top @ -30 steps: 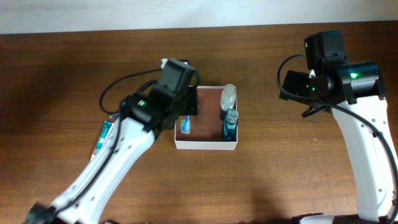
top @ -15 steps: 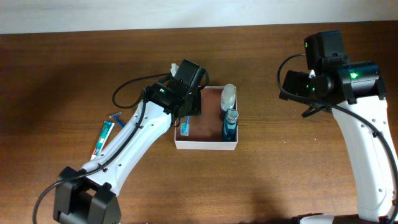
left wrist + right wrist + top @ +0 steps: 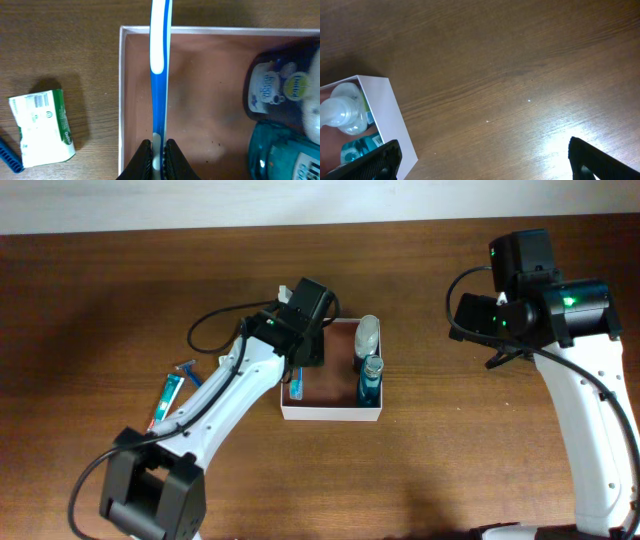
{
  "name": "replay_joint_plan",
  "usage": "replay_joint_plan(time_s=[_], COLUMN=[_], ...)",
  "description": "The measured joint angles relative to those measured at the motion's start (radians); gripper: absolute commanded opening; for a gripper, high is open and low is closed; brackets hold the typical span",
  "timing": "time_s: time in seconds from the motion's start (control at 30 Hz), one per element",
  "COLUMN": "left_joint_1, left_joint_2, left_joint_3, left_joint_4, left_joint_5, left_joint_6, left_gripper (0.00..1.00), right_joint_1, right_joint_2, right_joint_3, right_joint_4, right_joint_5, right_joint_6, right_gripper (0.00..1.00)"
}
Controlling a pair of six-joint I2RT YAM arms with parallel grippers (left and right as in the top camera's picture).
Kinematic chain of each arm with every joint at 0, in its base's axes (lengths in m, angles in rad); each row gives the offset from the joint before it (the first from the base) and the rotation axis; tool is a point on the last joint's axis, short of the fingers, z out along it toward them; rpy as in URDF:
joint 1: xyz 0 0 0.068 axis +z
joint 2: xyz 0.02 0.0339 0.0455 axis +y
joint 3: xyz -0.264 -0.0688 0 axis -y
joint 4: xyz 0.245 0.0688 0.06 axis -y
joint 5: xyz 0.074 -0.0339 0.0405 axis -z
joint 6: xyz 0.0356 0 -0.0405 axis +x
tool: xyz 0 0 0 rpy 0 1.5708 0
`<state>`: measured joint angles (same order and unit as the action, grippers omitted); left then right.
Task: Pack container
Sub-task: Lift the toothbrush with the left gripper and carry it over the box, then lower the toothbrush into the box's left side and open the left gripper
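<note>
My left gripper will move down into the container next and release the toothbrush (image 3: pixel 159 75) onto the bare bottom near the toothpaste-side (image 3: pixel 176 115), because that part of the bottom is below it.
The container (image 3: pixel 330 414) is a square white-walled box with a reddish-brown inside, at the table's middle. My left gripper (image 3: pixel 158 156) is shut on a blue and white toothbrush (image 3: pixel 159 75). It holds the brush over the container's left part, just inside the left wall (image 3: pixel 121 100). The toothbrush also shows in the overhead view (image 3: pixel 297 383). A clear bottle (image 3: pixel 367 335) and a teal bottle (image 3: pixel 371 380) stand along the container's right side. My right gripper (image 3: pixel 485 165) is open and empty above bare table, to the right of the container (image 3: pixel 385 115).
A green and white pack of soap (image 3: pixel 42 127) lies on the table left of the container, also partly seen in the overhead view (image 3: pixel 166 402). A blue razor (image 3: pixel 188 370) lies beside it. The right arm (image 3: pixel 540 305) hovers at the right.
My left wrist has moved to the right and a little farther over the container's left part, still holding the toothbrush. The right arm has not moved.
</note>
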<state>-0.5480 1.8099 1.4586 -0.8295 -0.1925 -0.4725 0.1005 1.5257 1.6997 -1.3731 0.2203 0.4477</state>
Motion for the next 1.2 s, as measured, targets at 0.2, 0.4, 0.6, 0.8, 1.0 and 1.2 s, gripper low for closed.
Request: replay_joint_plan(time_s=[0.2,0.4,0.6,0.8,1.0,1.2], left_joint_1=[0.000,0.000,0.000,0.000,0.000,-0.009], left_joint_2=[0.050,0.065,0.065,0.065,0.065,0.072], left_joint_3=[0.000,0.000,0.000,0.000,0.000,0.000], left_joint_4=[0.002,-0.023,-0.035,-0.034,-0.026,-0.045], left_joint_5=[0.000,0.000,0.000,0.000,0.000,0.000], left_joint_6=[0.000,0.000,0.000,0.000,0.000,0.000], left_gripper=[0.01,0.01,0.01,0.01,0.01,0.01], right_joint_1=[0.000,0.000,0.000,0.000,0.000,0.000], right_joint_2=[0.000,0.000,0.000,0.000,0.000,0.000], right_joint_3=[0.000,0.000,0.000,0.000,0.000,0.000], right_joint_4=[0.000,0.000,0.000,0.000,0.000,0.000], right_joint_5=[0.000,0.000,0.000,0.000,0.000,0.000], right_joint_6=[0.000,0.001,0.000,0.000,0.000,0.001], right_gripper=[0.98,0.98,0.98,0.98,0.98,0.98])
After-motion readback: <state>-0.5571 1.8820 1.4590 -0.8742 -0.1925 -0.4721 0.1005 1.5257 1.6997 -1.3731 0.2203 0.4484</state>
